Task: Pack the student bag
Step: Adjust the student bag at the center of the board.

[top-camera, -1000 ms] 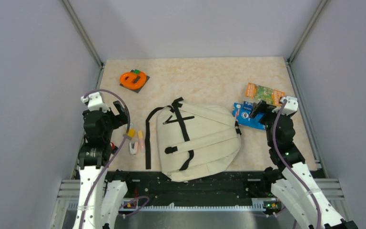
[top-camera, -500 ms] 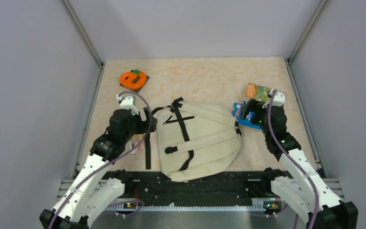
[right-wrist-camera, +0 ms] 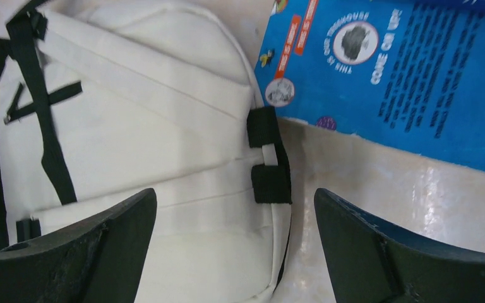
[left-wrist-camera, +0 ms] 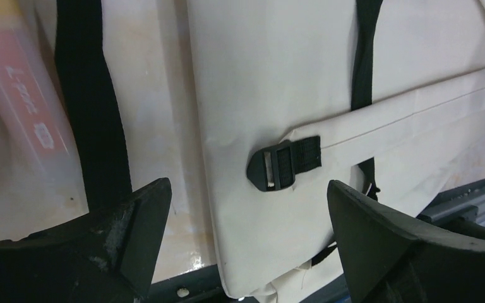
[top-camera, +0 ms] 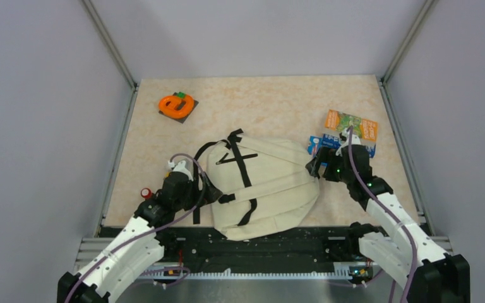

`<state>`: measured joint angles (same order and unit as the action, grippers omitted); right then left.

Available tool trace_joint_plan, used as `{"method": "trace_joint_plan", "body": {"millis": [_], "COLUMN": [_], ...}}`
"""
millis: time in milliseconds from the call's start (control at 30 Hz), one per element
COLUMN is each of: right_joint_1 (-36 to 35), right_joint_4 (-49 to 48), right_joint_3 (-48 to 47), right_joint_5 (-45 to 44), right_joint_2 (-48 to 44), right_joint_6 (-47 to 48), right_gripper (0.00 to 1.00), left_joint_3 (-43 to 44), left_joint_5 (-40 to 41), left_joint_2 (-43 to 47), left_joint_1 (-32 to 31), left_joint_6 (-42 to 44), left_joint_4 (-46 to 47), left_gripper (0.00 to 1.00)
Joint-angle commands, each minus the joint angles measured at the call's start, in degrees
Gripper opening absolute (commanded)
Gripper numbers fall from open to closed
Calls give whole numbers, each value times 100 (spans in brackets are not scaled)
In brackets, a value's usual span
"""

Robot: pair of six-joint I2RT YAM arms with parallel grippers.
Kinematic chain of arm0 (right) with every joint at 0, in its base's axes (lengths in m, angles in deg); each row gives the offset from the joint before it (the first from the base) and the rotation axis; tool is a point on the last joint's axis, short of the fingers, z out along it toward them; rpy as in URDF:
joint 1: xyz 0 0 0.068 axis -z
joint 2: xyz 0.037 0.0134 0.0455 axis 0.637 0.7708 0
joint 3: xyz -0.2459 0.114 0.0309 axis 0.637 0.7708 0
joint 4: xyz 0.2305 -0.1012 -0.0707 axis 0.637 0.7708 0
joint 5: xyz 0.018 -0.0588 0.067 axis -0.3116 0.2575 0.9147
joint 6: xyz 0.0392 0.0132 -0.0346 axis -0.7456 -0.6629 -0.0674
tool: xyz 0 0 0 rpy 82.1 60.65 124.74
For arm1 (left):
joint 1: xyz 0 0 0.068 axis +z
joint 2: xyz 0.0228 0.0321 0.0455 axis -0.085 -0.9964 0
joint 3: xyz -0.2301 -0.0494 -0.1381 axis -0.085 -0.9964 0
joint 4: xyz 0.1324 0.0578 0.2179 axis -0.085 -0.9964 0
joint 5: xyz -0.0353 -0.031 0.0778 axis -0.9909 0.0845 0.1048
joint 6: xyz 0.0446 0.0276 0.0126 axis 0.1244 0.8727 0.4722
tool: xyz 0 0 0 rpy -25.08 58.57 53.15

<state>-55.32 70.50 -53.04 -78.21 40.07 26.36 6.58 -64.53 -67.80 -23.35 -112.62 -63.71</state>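
Note:
The robot will next lower its right gripper back to the bag's edge beside the strap loop, with the open fingers on both sides of that edge, because the bag's edge is below and slightly back from the gripper.
The student bag (top-camera: 265,186), cream with black straps, lies flat in the table's near middle. My left gripper (top-camera: 209,189) is open over the bag's left edge. In the left wrist view this gripper (left-wrist-camera: 246,211) straddles the edge of the bag (left-wrist-camera: 259,82), just below a black buckle (left-wrist-camera: 278,165). My right gripper (top-camera: 316,166) is open at the bag's right edge. In the right wrist view its jaws (right-wrist-camera: 233,211) span the side of the bag (right-wrist-camera: 151,126) and a black strap loop (right-wrist-camera: 270,180). Neither gripper holds anything.
A blue booklet (right-wrist-camera: 404,76) lies right of the bag, with an orange booklet (top-camera: 353,125) behind it. An orange object on a dark square (top-camera: 177,104) sits at the far left. A loose black strap (left-wrist-camera: 91,107) and a pink pen-like item (left-wrist-camera: 19,95) lie left of the bag.
My left arm has swung right from the table's left side to the bag's left edge. My right arm has come forward and left from the booklets to the bag's right edge.

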Motion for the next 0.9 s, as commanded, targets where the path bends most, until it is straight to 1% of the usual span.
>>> {"method": "trace_joint_plan", "body": {"millis": [0, 100, 167, 233, 333, 400, 467, 633, 700, 733, 767, 800, 867], "right_joint_1": [-38, -41, -38, -34, -34, -36, -37, -40, -38, -34, -36, -37, -34], "right_joint_4": [197, 115, 79, 12, -150, -278, -417, -1016, -1303, -1400, -1464, -1467, -1336], "right_joint_3": [202, 366, 459, 555, 680, 779, 856, 1012, 1022, 983, 932, 849, 628], "right_joint_5": [765, 1042, 1072, 1051, 1029, 1026, 1105, 1668, 2103, 2289, 2478, 2603, 2695], "right_joint_2": [215, 337, 433, 516, 578, 633, 763, 1157, 1242, 1267, 1271, 1241, 1109], "right_joint_6": [-237, -275, -285, -291, -322, -323, -309, -339, -406, -458, -515, -565, -677], "right_gripper": [93, 93, 93, 92, 92, 87, 79, 72, 64, 58, 46, 32, 7], "left_joint_3": [-474, -668, -746, -806, -816, -779, -707, -597, -566, -535, -466, -362, 10], "left_joint_5": [-468, -523, -567, -591, -675, -659, -607, -484, -475, -446, -402, -323, 13], "left_joint_2": [463, 683, 736, 681, 443, 259, 125, 46, 30, 12, -2, -22, -47], "left_joint_1": [-162, -242, -273, -285, -301, -315, -318, -339, -333, -340, -343, -349, -385], "left_joint_6": [-884, -1088, -1139, -1141, -1089, -1019, -932, -780, -679, -596, -476, -310, 119], "left_joint_4": [305, 256, 316, 427, 650, 708, 719, 718, 703, 660, 579, 463, 95], "left_gripper": [98, 98, 98, 98, 94, 92, 89, 84, 84, 84, 85, 85, 86]}}
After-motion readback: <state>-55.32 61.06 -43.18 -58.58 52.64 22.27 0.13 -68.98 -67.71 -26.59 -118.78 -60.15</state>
